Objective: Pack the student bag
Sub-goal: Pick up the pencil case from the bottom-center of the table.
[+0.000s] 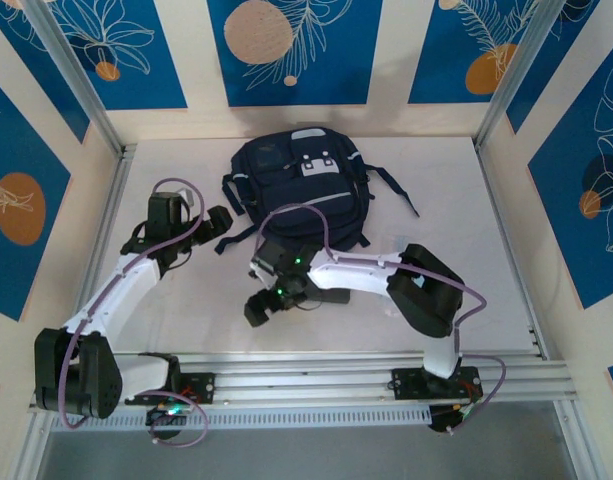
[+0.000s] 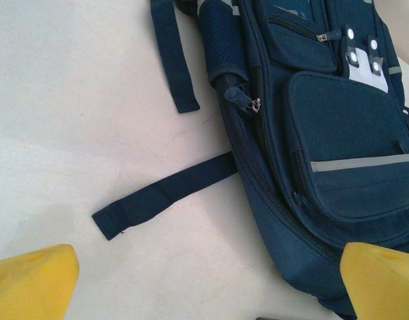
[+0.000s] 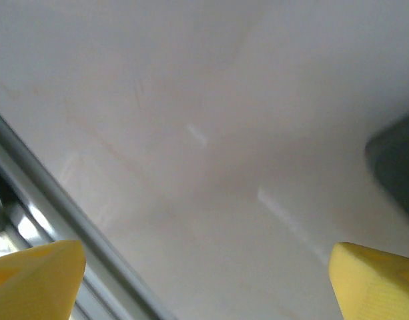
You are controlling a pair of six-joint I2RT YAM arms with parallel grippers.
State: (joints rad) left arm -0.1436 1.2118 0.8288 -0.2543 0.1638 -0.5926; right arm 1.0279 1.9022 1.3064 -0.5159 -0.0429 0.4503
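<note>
Next, my right gripper will shift sideways over the tabletop until its open fingertips straddle the flat dark grey case [image 1: 333, 296] [image 3: 399, 163], since that lies beside it, beneath its arm.
The student bag [image 1: 296, 185] is a dark navy backpack lying flat at the back middle of the white table, with grey stripes and a white patch. My left gripper [image 1: 224, 230] hovers just off the bag's left side, open and empty. In the left wrist view its yellow fingertips [image 2: 32, 280] frame bare table, with the bag [image 2: 337, 153] at the right and a loose strap [image 2: 164, 195] stretched leftwards from it. My right gripper [image 1: 260, 308] is low over the table in front of the bag, open, nothing between its yellow fingertips [image 3: 377, 277].
A second strap [image 2: 172, 57] lies beside the bag's upper left. Another strap [image 1: 396, 190] trails off the bag's right. The metal rail [image 1: 366, 365] runs along the near edge, and its edge [image 3: 57, 213] lies close to the right gripper. Framed walls enclose the table.
</note>
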